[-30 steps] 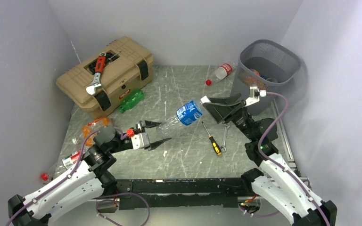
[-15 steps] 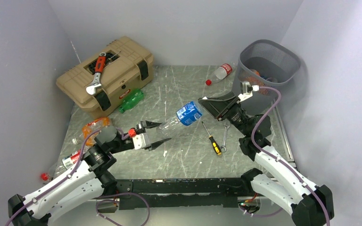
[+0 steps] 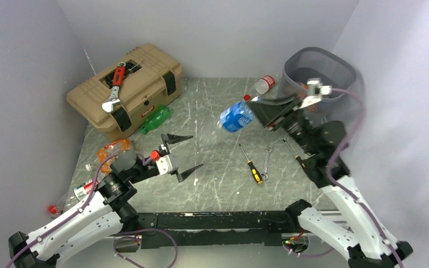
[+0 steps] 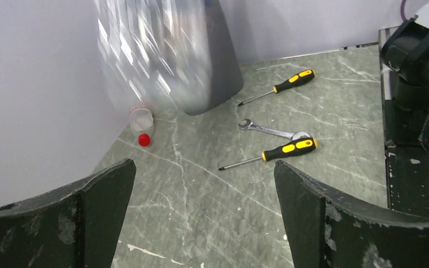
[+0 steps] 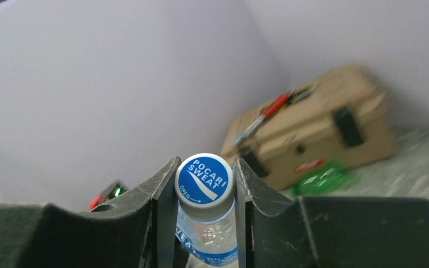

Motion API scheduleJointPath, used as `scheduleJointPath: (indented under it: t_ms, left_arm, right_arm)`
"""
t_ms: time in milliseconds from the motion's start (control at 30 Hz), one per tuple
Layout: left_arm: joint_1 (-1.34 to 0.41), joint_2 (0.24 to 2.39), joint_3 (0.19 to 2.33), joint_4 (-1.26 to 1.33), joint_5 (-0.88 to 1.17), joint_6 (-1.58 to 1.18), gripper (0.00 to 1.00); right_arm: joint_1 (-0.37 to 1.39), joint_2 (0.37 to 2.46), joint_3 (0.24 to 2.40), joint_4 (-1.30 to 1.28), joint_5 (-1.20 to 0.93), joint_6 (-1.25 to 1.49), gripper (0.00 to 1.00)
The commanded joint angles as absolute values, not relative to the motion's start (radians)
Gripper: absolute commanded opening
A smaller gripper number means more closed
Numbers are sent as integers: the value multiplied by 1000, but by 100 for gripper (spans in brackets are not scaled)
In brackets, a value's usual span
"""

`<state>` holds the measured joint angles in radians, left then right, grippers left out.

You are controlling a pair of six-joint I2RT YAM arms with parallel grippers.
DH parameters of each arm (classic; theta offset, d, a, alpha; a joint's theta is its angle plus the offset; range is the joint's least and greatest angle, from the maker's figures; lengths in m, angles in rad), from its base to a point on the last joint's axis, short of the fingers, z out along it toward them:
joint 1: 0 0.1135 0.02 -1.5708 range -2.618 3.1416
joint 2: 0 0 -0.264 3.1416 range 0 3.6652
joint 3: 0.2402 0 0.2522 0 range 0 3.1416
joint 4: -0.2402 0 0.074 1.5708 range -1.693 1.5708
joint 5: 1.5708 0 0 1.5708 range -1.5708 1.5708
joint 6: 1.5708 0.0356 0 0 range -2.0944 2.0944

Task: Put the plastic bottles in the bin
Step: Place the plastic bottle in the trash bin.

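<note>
My right gripper holds the bottle and will next swing outward over the bin's opening [image 3: 323, 66] and let go of the bottle, because the bin is outward and to the gripper's right in the top view.
A clear bottle with a blue label [image 3: 236, 117] hangs in the air left of the grey mesh bin [image 3: 319, 67]. My right gripper [image 3: 257, 111] is shut on its blue cap [image 5: 204, 178], one finger on each side. My left gripper [image 3: 194, 151] stands wide open and empty high over the table; its fingers [image 4: 89, 212] frame bare table. On the table lie a green bottle [image 3: 156, 119], a red-capped bottle [image 3: 262, 85] beside the bin, an orange-labelled bottle [image 3: 111, 152] and a red-labelled bottle [image 3: 81, 192] by the left arm. The blue-labelled bottle looks blurred in the left wrist view.
A tan toolbox [image 3: 125, 89] with a red-handled wrench on its lid stands at the back left. Two yellow-handled screwdrivers [image 3: 252, 164] [image 3: 291, 152] and a spanner [image 3: 266, 159] lie at the centre right. Walls close in on three sides.
My left gripper has opened and let go of the blue-labelled bottle. My right gripper has shut on its cap end and carried it up.
</note>
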<state>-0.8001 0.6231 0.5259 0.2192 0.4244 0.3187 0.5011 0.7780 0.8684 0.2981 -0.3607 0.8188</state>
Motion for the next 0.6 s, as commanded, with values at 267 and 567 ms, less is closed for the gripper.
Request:
scheduleJointPath:
  t_ms: [267,567]
  left_arm:
    - [-804,606,610,169,255,290,99]
    - [-804,584,597,170,210,313,99]
  right_arm:
    - [503,908,1427,-32,640,89,0]
    - [230,1226,1637,62,751,124,0]
